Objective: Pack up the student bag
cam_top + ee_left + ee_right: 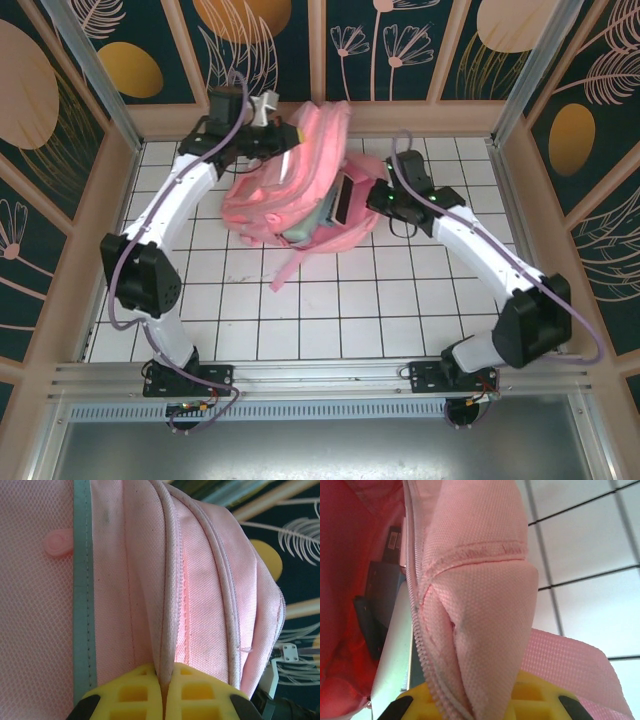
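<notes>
The right gripper draws the fold back and down toward the white tiles beside the bag's near edge next and releases it, as the bag's opening gapes around the book.
The student bag, a big soft pink backpack, lies at the back middle of the tiled table with its main opening facing right. My left gripper is at the bag's top back. In its wrist view its yellow fingers are shut on a piped seam of the bag. My right gripper is at the opening's right edge, shut on a fold of bag fabric beside the zipper. Inside the opening sit a dark book and a pale flat item.
A pink strap trails from the bag toward the near side on the white tiles. Wooden-framed patterned walls close in the back, left and right. A small white fixture sits on my left gripper.
</notes>
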### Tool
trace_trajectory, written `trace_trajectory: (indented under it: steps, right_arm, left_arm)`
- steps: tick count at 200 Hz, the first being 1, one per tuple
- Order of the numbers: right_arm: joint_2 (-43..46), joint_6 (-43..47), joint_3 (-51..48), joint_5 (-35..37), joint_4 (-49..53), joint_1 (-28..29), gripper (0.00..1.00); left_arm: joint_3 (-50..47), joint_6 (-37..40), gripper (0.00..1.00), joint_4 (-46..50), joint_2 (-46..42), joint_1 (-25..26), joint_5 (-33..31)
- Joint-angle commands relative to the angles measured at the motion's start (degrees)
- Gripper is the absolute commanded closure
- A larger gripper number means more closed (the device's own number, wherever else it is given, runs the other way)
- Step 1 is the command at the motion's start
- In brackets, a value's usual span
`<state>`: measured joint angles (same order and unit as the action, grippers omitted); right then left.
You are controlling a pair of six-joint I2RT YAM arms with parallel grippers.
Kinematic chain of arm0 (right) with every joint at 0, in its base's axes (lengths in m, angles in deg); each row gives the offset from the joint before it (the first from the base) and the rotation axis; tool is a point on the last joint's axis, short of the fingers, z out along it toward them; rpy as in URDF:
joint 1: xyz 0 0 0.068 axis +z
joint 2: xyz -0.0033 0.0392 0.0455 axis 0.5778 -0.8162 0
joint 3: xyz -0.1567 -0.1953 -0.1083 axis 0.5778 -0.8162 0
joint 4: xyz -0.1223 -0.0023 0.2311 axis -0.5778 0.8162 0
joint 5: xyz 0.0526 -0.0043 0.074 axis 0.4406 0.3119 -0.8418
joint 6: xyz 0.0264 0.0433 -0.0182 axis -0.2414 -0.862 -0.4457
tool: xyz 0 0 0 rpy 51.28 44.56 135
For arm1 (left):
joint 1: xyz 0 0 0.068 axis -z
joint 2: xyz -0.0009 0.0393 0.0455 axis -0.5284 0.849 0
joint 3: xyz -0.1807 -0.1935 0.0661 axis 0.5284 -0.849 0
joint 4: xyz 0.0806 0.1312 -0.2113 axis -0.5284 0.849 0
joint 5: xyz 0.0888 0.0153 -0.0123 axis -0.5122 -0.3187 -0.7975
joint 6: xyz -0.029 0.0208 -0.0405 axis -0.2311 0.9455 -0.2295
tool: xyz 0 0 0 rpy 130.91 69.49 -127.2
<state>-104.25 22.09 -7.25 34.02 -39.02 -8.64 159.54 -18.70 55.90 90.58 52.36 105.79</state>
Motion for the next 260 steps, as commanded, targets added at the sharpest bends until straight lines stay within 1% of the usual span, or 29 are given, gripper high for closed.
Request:
trace_trajectory:
  steps: [1,23,50,66,99,105,110,125,134,147,154,158,173,187,202,226,260]
  right_arm:
    - [7.20,-2.15,-3.70,5.71,-2.81,-0.99,1.00]
    - [11.40,-4.49,-9.55,5.18,-2.13,-0.99,1.00]
    - [15.67,-7.85,-18.85,4.72,-3.55,-0.70,1.00]
    - [16.81,-9.63,-23.77,3.26,-5.88,-0.46,1.00]
    - [16.09,-13.14,-31.64,1.46,-12.30,0.42,1.00]
    - [15.49,-13.49,-32.45,1.41,-13.02,0.57,1.00]
    - [14.85,-13.53,-32.93,-0.10,-13.59,0.69,1.00]
    - [13.13,-13.44,-33.27,0.39,-13.87,1.20,1.00]
    - [12.18,-12.97,-33.08,0.91,-13.48,1.25,1.00]
    - [11.19,-12.06,-32.40,3.01,-12.50,0.94,1.00]
    - [10.75,-11.43,-32.03,3.38,-12.21,0.41,1.00]
    - [10.50,-11.11,-31.78,3.32,-12.14,0.16,1.00]
    - [9.77,-10.25,-31.09,3.09,-12.25,-0.56,1.00]
    - [9.12,-9.90,-30.71,2.84,-12.49,-0.68,1.00]
    - [8.37,-9.36,-30.22,3.45,-12.18,-0.81,1.00]
    - [6.85,-7.27,-29.91,4.16,-12.57,-2.43,1.00]
    - [3.57,-2.67,-27.78,4.36,-12.67,-6.78,1.00]
  left_arm:
    - [4.91,-0.41,1.00,-9.85,2.35,4.45,4.77]
    - [6.58,-0.22,1.00,-10.13,6.57,8.66,5.47]
    - [8.52,0.76,1.00,-8.55,12.31,12.47,5.08]
    - [8.20,1.01,1.00,-7.65,14.87,13.43,4.61]
    - [2.11,1.07,1.00,-8.89,15.78,13.55,3.22]
    - [0.96,1.12,0.94,-9.06,15.62,13.56,3.11]
    - [0.12,1.23,0.90,-9.08,15.48,13.61,3.16]
    - [-2.26,1.36,0.85,-9.48,14.58,13.57,2.90]
    - [-3.44,1.40,0.79,-9.79,13.72,13.60,2.61]
    - [-4.14,1.74,0.58,-9.42,12.47,13.55,1.77]
    - [-4.23,2.14,0.51,-8.74,11.78,13.54,1.09]
    - [-4.28,2.45,0.49,-8.25,11.17,13.53,0.62]
    - [-5.26,3.75,0.51,-7.16,8.68,13.27,-0.61]
    - [-7.22,3.96,0.50,-6.67,5.75,12.62,-2.24]
    - [-11.16,3.19,0.49,-6.40,1.56,11.17,-5.86]
    - [-23.50,-0.09,0.49,-8.15,-7.77,6.90,-12.45]
    - [-43.38,-5.89,0.48,-13.60,-19.93,-1.04,-17.03]
